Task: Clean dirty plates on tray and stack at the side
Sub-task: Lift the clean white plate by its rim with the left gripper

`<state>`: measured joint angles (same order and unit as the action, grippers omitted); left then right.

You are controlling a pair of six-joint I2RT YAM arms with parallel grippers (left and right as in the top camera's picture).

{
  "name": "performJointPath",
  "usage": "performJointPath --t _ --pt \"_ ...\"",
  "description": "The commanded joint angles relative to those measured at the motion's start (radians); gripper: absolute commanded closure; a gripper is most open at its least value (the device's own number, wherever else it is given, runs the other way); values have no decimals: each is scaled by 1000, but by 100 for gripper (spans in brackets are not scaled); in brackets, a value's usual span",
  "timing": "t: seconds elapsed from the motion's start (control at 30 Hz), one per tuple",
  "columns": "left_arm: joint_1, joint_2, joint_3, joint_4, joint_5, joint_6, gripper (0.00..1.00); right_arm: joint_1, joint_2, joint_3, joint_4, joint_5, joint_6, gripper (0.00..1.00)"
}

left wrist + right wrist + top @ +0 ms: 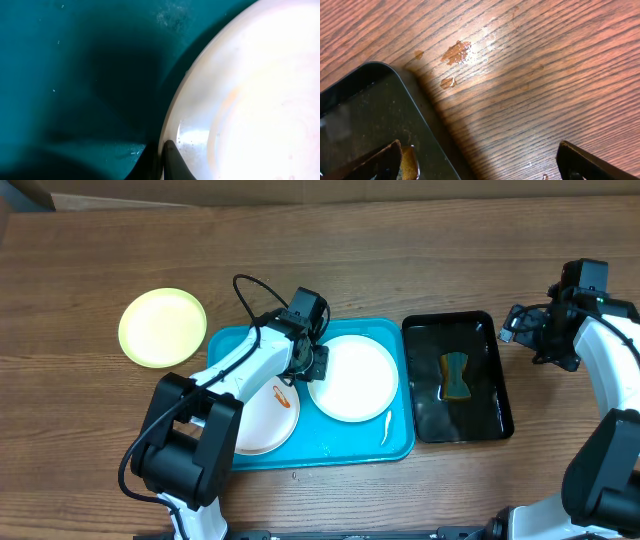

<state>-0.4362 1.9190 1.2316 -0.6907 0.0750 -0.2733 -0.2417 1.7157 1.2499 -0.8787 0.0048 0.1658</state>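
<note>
The white plate will next be lifted by my left gripper and carried over the pale yellow-green plate [162, 328] on the gripper's left in the overhead view. My left gripper will then lower the white plate and release its rim.
The turquoise tray [232, 342] [75, 75] holds two white plates. My left gripper [314, 364] [161, 146] is shut on the left rim of the right-hand white plate [355, 380] [250, 90], one finger on top of the rim and one below it. The other white plate [262, 420] lies at the tray's front left, partly under my left arm, and bears an orange smear [280, 393]. A pale yellow-green plate [162, 328] rests on the table left of the tray. My right gripper [515, 328] [480, 160] hangs open over the table by the black tray's far right corner, empty.
The black tray [495, 410] [365, 115] right of the turquoise one holds dark liquid and a green sponge [457, 375] with a yellow edge. Brown drops [456, 52] lie on the wood beside its corner. A white streak [385, 427] marks the turquoise tray's front right.
</note>
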Motion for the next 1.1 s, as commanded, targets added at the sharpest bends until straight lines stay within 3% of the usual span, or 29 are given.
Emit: performJointPath --t 0.0,0.3,0.7,0.87,1.07 --pt "19 -8 51 -35 -48 53 96 -1 -19 18 6 2 14 0" --pt "54 -69 221 -165 -104 95 96 -1 -19 18 6 2 14 0" --pt "-9 -117 412 -199 -124 94 96 -1 -19 18 6 2 14 0" --pt "-130 -117 422 -142 -277 93 96 -1 -19 18 6 2 14 0" --pt "-328 -115 422 -64 -600 95 96 -1 -19 18 6 2 14 0"
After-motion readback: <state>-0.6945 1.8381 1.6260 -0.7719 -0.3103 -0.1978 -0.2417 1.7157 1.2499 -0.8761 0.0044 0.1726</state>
